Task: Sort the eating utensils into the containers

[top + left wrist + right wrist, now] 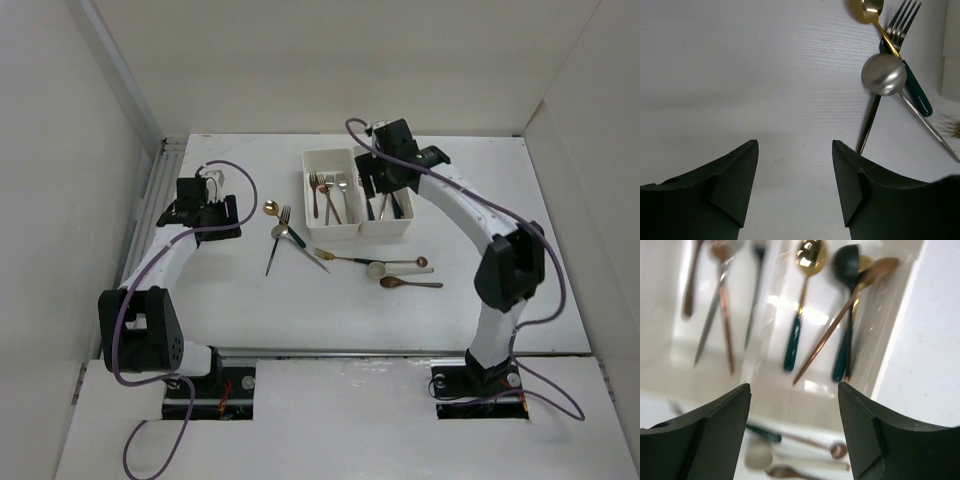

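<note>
Next I should move my right gripper back, turn, and lower onto the pale spoon's handle beside the bowl, since that lies crosswise below my gripper and back from it.
Two joined white bins stand at the back middle. The left one holds forks; the right bin holds spoons. Loose utensils lie in front: a gold spoon, a fork and a silver spoon on the left, and several spoons on the right. In the left wrist view the gold spoon, fork and silver spoon lie crossed. My left gripper is open and empty over bare table, left of them. My right gripper is open and empty above the right bin.
White walls enclose the table at the back and both sides. A metal rail runs along the left edge. The right arm reaches over the table's right half toward the bins.
</note>
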`<state>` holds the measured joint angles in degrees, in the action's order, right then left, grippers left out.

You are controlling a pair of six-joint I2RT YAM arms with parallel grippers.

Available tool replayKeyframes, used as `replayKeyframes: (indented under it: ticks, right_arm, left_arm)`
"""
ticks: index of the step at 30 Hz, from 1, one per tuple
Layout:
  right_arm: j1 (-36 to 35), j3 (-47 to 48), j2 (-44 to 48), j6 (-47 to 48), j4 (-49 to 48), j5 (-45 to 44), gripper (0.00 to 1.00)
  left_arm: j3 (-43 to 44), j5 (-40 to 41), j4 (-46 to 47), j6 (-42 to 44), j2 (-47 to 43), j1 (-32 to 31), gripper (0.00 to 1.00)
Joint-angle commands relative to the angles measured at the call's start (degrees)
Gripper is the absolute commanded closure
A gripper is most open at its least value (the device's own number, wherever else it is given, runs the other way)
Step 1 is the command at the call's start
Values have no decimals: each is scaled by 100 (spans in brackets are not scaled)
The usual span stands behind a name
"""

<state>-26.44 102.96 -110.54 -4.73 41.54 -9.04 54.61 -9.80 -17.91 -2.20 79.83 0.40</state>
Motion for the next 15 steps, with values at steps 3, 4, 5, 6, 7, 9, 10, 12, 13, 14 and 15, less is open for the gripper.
replayKeyframes:
  ticks: [3, 4, 5, 6, 7, 9, 10, 12, 13, 14, 15]
  right_arm:
    - [-388, -1338, 1060, 1481, 749, 763, 26]
    - [-467, -1548, 1157, 1597, 803, 633, 26]
    - [-624, -1855, 1262, 1711, 873, 631, 26]
    - [-678, -1945, 1420, 1869, 952, 631, 27]
    - [-679, -1998, 1421, 1871, 1031, 727, 27]
    - [-679, -2078, 1500, 1871, 1329, 728, 29]
    - [-679, -2191, 1500, 1871, 1417, 728, 30]
    - [-731, -2567, 1562, 1958, 1418, 606, 30]
    - [-731, -2701, 1562, 2011, 1279, 518, 32]
    - [-731, -2841, 1562, 2011, 1104, 317, 32]
    - [-731, -3130, 1562, 2011, 623, 184, 33]
  left_arm:
    - [287, 49, 59, -9, -73, -23, 42]
    - [235, 49, 60, -9, -73, -23, 42]
    - [234, 49, 60, -70, -73, -23, 42]
    - [234, -4, 60, -70, -73, -23, 42]
    - [234, -4, 60, -70, -73, -23, 42]
    - [287, -4, 60, -70, -134, -23, 42]
    - [287, -4, 60, -70, -135, -23, 42]
    - [339, 49, 60, -70, -135, -23, 42]
    - [340, 49, 60, -70, -187, -23, 42]
    - [340, 49, 112, -70, -187, -23, 42]
    - [340, 49, 112, -70, -187, -23, 42]
